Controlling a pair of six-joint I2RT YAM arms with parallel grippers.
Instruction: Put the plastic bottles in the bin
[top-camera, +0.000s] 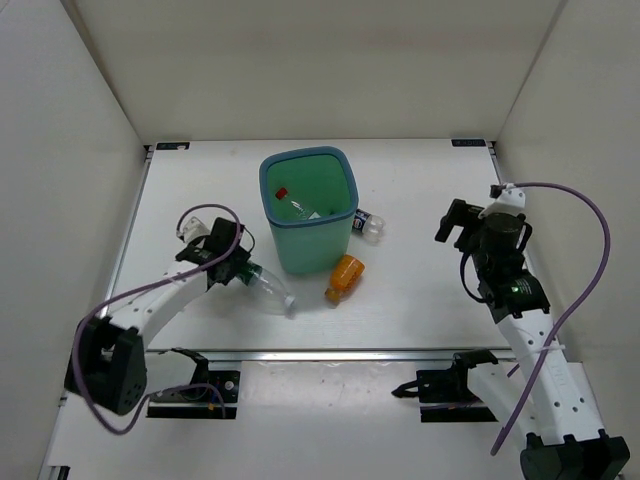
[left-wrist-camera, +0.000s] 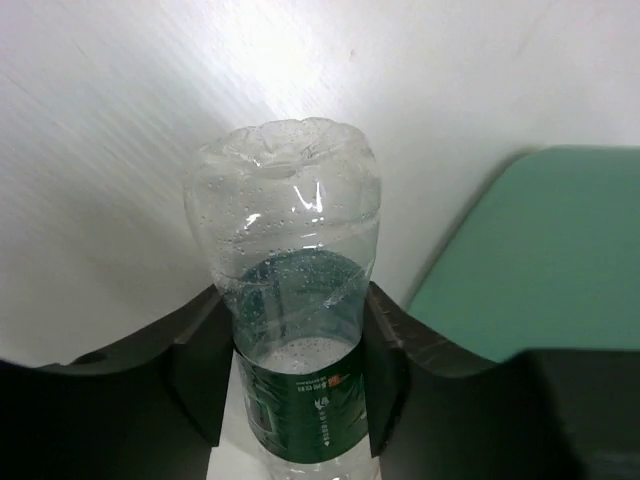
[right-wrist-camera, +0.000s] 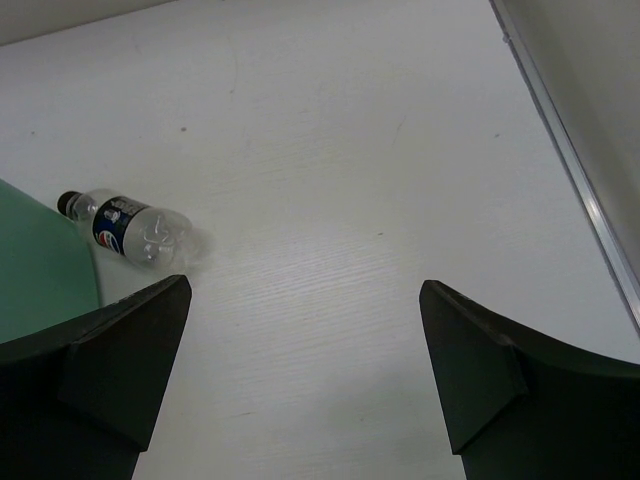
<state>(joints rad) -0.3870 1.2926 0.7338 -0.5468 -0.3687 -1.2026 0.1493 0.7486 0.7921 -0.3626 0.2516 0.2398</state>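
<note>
The right gripper sweeps to the left in the top view to the slanted bottle below next, turns to match and lowers onto the bottle's blue label (top-camera: 361, 219) (right-wrist-camera: 117, 223).
The teal bin (top-camera: 310, 255) stands mid-table, with a clear red-capped bottle (top-camera: 295, 207) inside. My left gripper (top-camera: 238, 266) is shut on a clear green-labelled bottle (top-camera: 272, 289) just left of the bin's front. In the left wrist view the fingers (left-wrist-camera: 200, 365) press both sides of that bottle (left-wrist-camera: 285, 220), and the bin (left-wrist-camera: 540, 250) is on the right. An orange bottle (top-camera: 345, 277) lies by the bin's front right corner. A blue-labelled bottle (top-camera: 367, 224) lies right of the bin and also shows in the right wrist view (right-wrist-camera: 135, 228). My right gripper (top-camera: 455, 222) (right-wrist-camera: 305, 290) is open and empty, right of it.
White walls enclose the table on the left, back and right. A metal rail (top-camera: 350, 353) runs along the near edge by the arm bases. A strip (right-wrist-camera: 580, 190) marks the table's right edge. The bin's side (right-wrist-camera: 40, 270) shows at the left.
</note>
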